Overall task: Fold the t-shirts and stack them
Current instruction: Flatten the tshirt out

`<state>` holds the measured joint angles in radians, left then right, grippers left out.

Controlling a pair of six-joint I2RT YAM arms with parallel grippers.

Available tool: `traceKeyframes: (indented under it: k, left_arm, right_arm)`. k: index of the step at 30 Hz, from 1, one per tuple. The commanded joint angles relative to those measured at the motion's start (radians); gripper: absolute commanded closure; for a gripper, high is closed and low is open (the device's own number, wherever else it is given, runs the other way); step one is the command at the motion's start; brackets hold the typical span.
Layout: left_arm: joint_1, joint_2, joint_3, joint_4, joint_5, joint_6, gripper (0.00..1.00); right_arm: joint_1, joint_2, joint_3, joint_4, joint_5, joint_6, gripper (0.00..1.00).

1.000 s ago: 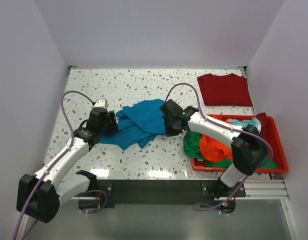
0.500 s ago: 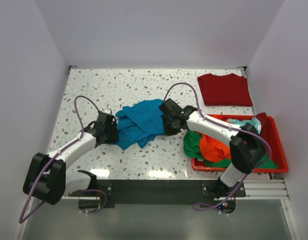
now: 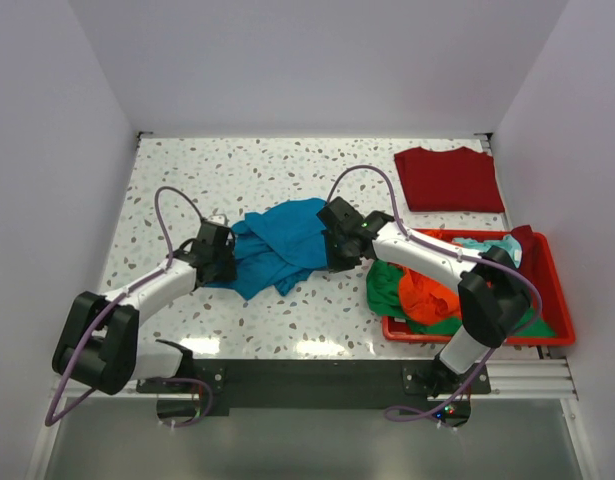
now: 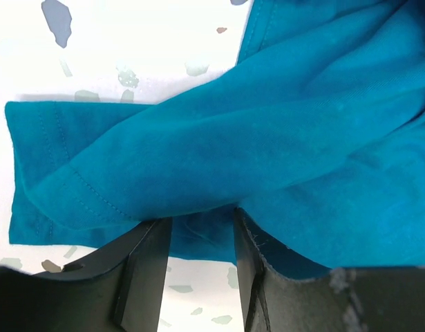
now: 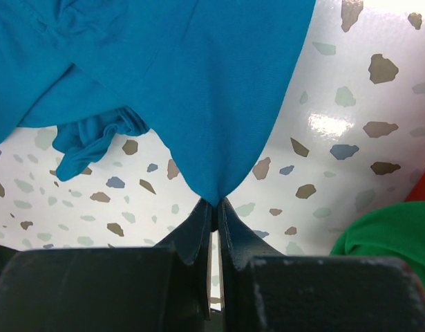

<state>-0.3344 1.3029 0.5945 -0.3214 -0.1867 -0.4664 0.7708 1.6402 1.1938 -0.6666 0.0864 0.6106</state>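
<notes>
My right gripper will lift next, carry the shirt over the bare tabletop (image 3: 355, 286) (image 5: 314, 176) beside the bin and let go, because that spot is to the gripper's right in the top view.
The teal-blue t-shirt (image 3: 279, 244) lies crumpled at the middle of the table. My right gripper (image 3: 332, 262) is shut on its right edge, and the cloth (image 5: 219, 104) hangs from the pinched fingertips (image 5: 215, 205) a little above the table. My left gripper (image 3: 227, 270) is open at the shirt's left side; its fingers (image 4: 153, 242) sit under a fold of the cloth (image 4: 219, 152), with a gap between them. The dark red t-shirt (image 3: 449, 179) lies folded flat at the back right. Orange (image 3: 427, 296), green (image 3: 385, 288) and pale aqua (image 3: 492, 246) shirts lie in the bin.
The red plastic bin (image 3: 559, 300) stands at the right near edge. The table (image 3: 187, 180) is white terrazzo with walls on three sides. A green shirt edge shows at the right of the right wrist view (image 5: 392, 235).
My left arm has moved down, bringing its gripper in low against the shirt's left edge. My right gripper holds the shirt in nearly the same place.
</notes>
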Motion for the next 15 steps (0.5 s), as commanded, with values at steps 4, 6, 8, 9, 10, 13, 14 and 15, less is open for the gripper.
traceKeyframes:
  k: [4, 6, 8, 9, 10, 13, 14, 15]
  left_arm:
    - [0.002, -0.001, 0.031, 0.056, -0.013, 0.022, 0.59]
    - [0.001, 0.001, 0.028, 0.058, -0.010, 0.017, 0.61]
    - [0.001, 0.007, 0.027, 0.058, -0.008, 0.017, 0.62]
    - [0.001, 0.013, 0.028, 0.055, -0.007, 0.015, 0.62]
    - [0.001, 0.016, 0.025, 0.053, -0.007, 0.014, 0.62]
    - [0.001, 0.021, 0.025, 0.054, -0.005, 0.011, 0.66]
    - [0.001, 0.021, 0.025, 0.056, -0.005, 0.012, 0.66]
    - [0.001, 0.027, 0.025, 0.056, -0.005, 0.014, 0.66]
  right_arm:
    - [-0.007, -0.002, 0.021, 0.007, -0.014, 0.008, 0.97]
    - [-0.007, 0.001, 0.024, 0.009, -0.019, 0.006, 0.97]
    - [-0.008, 0.004, 0.030, 0.007, -0.019, 0.005, 0.97]
    - [-0.007, 0.007, 0.030, 0.005, -0.019, 0.005, 0.97]
    - [-0.010, 0.010, 0.033, 0.004, -0.019, 0.003, 0.97]
    - [-0.011, 0.012, 0.035, 0.002, -0.019, 0.002, 0.97]
    - [-0.011, 0.012, 0.033, 0.004, -0.020, 0.000, 0.97]
    - [-0.010, 0.012, 0.033, 0.004, -0.020, 0.000, 0.97]
